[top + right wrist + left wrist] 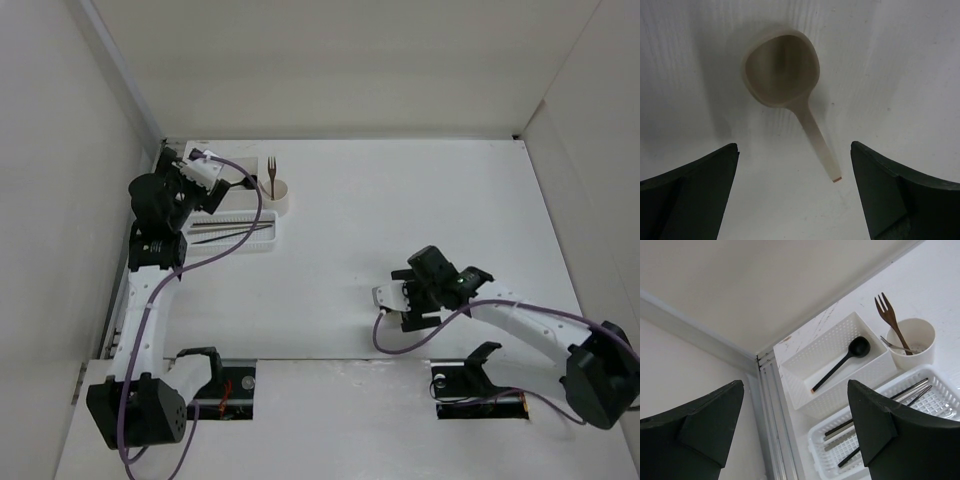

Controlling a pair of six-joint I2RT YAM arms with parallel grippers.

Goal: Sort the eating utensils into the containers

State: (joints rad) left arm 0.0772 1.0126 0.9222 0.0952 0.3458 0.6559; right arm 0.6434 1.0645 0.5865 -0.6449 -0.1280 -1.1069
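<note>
The right gripper moves down, outward and toward the spoon's bowl, onto the thin handle [815, 138] next, since its end lies off-centre below my open fingers.
The beige spoon [782, 67] lies flat on the white table, bowl up, its handle end between my open right gripper's [793, 147] fingers without touching them. In the top view the right gripper [397, 300] hovers over it at centre right. My left gripper [795, 390] is open and empty, raised at the far left [232, 183] above the containers. The rectangular box [855, 382] holds the black spoon [840, 365]. The round cup [927, 330] holds the brown fork [890, 320] and the grey fork [895, 346]. The slotted tray [815, 440] holds several chopsticks [875, 412].
The cup [283, 197] and tray [262, 243] sit in the far left corner by the white side wall [60, 150]; the box is mostly hidden behind the left arm there. A metal rail [770, 410] runs along the table's left edge. Purple cables trail from both arms.
</note>
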